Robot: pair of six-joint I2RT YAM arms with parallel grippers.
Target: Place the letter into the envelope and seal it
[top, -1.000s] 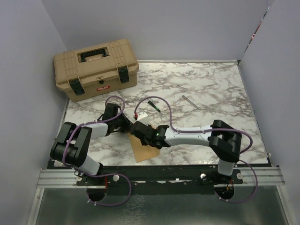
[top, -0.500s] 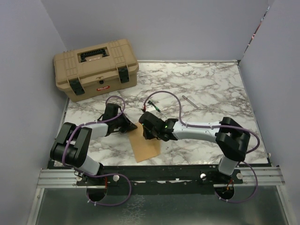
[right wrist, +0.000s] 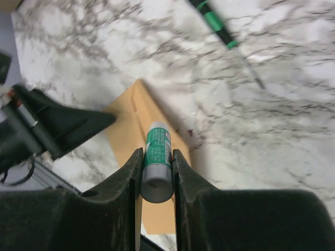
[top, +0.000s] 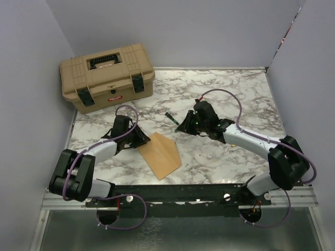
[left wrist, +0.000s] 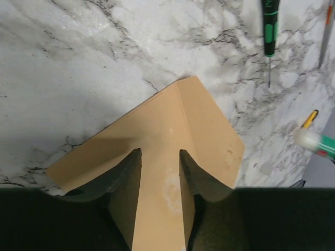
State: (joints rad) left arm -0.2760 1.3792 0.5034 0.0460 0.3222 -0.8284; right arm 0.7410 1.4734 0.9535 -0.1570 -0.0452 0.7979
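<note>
My right gripper will next move down to the bare marble between envelope and screwdriver below it and let go of the glue stick clear of the paper.
The brown envelope lies flat near the front of the table, its pointed flap open. In the left wrist view the envelope fills the centre. My left gripper rests at its left corner, jaws open, fingers over the paper on either side of a strip of it. My right gripper hovers up and right of the envelope, shut on a green glue stick with a grey cap. The envelope lies below it. The letter is out of view.
A tan toolbox stands at the back left. A green-handled screwdriver lies just left of my right gripper and also shows in the right wrist view. Purple walls enclose the table on three sides.
My right arm has pulled away from over the envelope, up and to the right, carrying the glue stick. The whole envelope now shows. My left gripper stays at its corner.
</note>
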